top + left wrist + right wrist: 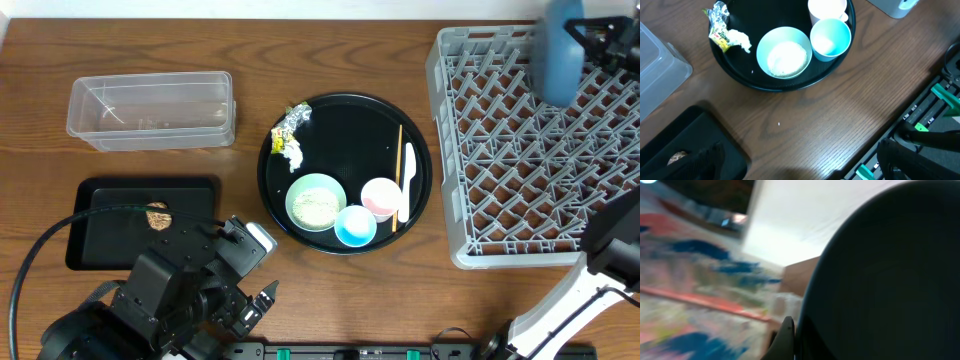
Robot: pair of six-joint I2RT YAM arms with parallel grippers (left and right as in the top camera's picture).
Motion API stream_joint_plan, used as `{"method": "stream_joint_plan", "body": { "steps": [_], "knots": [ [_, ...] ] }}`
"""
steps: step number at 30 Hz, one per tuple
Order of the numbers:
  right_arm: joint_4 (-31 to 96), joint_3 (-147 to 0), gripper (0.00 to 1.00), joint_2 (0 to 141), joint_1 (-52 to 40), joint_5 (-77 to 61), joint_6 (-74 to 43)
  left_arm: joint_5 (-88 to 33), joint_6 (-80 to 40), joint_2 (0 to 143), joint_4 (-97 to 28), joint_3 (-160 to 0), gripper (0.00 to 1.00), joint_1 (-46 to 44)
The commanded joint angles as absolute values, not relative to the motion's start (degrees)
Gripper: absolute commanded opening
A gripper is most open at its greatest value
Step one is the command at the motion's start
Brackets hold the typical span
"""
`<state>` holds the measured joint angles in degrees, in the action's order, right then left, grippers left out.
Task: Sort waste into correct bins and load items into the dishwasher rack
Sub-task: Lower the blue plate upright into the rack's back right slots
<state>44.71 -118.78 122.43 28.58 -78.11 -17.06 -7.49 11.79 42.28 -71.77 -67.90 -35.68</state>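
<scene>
My right gripper has the dark blue plate (556, 55) on edge over the grey dishwasher rack's far slots, so I need to lower it toward them and let go of the plate's rim.
My right gripper (590, 35) is shut on the rim of the dark blue plate (556, 55), which it holds on edge over the far side of the grey dishwasher rack (540, 150). In the right wrist view the plate (890, 280) fills the frame beside one finger (785, 337). My left gripper (262, 268) hovers open over bare table (795, 170), holding nothing. The round black tray (345, 120) carries the pale green bowl (316, 202), light blue cup (355, 226), pink cup (380, 196), white knife (408, 175), chopsticks (399, 170) and the foil and wrapper waste (290, 130).
A clear tub (150, 108) stands at the back left. In front of it a shallow black rectangular tray (110, 215) holds a brown food lump (157, 216). My left arm's gripper, wrist and cable fill the near left corner.
</scene>
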Motion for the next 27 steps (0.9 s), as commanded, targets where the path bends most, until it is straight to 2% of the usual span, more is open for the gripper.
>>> {"method": "stream_joint_plan", "body": {
  "steps": [1, 27],
  "knots": [
    [44.6, -118.8, 0.01, 122.7, 26.8, -84.2, -22.2, -7.2, 11.5, 42.3, -71.7, -67.6, 0.98, -35.4],
    [48.9, -118.7, 0.03, 123.0, 27.8, -64.7, -20.1, -7.2, 11.5, 42.3, -71.7, -67.6, 0.98, -35.4]
  ]
}}
